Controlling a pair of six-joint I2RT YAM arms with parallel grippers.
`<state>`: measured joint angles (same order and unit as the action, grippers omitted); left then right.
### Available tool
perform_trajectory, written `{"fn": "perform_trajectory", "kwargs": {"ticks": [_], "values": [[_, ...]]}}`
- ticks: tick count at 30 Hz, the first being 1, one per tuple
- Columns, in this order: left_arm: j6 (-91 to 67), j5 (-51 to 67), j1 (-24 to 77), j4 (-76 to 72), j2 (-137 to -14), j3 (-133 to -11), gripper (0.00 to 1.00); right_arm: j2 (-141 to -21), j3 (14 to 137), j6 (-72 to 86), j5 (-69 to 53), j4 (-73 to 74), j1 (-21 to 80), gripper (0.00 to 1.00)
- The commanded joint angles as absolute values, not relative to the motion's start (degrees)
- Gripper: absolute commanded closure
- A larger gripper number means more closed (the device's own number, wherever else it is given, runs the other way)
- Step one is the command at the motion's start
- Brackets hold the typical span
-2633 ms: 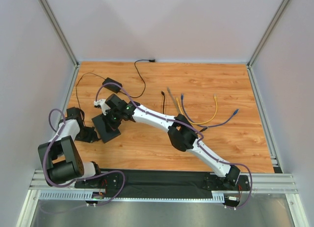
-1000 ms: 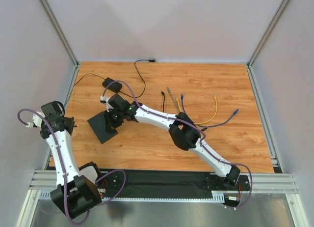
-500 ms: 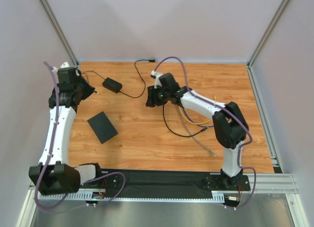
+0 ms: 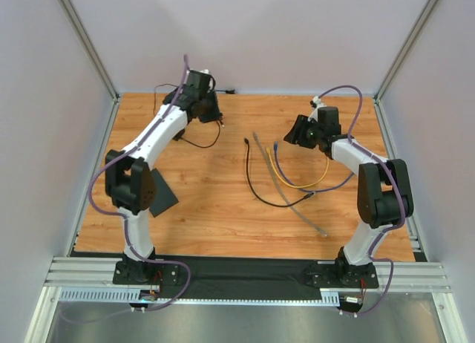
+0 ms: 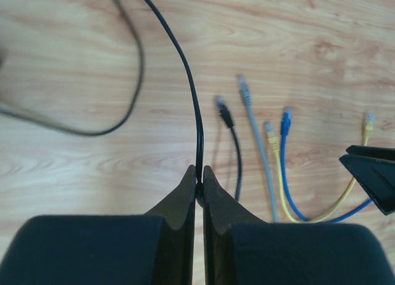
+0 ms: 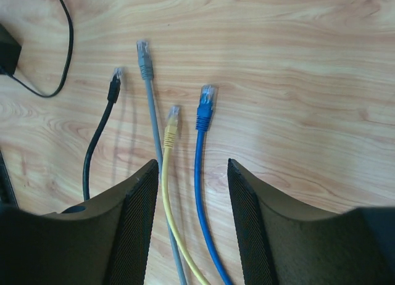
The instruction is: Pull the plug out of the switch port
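The small black plug is already clear of any port, so my left gripper should next move down beside the black cable's plug [image 4: 247,142] [image 5: 224,113] and release the small black plug there.
The switch [image 4: 165,198] is a flat black box on the left of the table, half hidden behind my left arm's elbow. No cable runs into the part that shows. Four cables lie loose mid-table, and their plugs, black [image 6: 114,82], grey [image 6: 144,55], yellow [image 6: 173,121] and blue [image 6: 205,105], rest on the wood. My right gripper [image 6: 192,168] [image 4: 293,135] hovers open over the yellow and blue cables with nothing between its fingers. At the back of the table my left gripper [image 5: 199,177] [image 4: 215,113] is shut on a thin black cord [image 5: 192,94].
The thin cord loops across the back left of the table [image 4: 200,142]. A corner of the black power brick [image 6: 5,47] shows at the edge of the right wrist view. Grey walls and aluminium posts [image 4: 89,50] close in the table on three sides.
Both arms swung away from the switch to the back of the table. The right gripper opened and now hangs over the loose cables. The switch stayed where it was.
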<state>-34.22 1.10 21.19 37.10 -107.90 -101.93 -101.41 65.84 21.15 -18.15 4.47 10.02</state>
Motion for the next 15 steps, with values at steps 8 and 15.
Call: {"fn": "perform_trajectory", "kwargs": {"ticks": [8, 15], "values": [[-34.71, 4.39, 31.46, 38.41, -125.41, -117.68, 1.00, -101.86, 66.01, 24.52, -23.03, -2.72, 8.17, 0.49], [-34.90, 2.03, 31.47, 40.51, -125.34, -115.93, 0.71, -102.66, 66.36, 24.96, -24.43, -2.99, 8.17, 0.49]]}}
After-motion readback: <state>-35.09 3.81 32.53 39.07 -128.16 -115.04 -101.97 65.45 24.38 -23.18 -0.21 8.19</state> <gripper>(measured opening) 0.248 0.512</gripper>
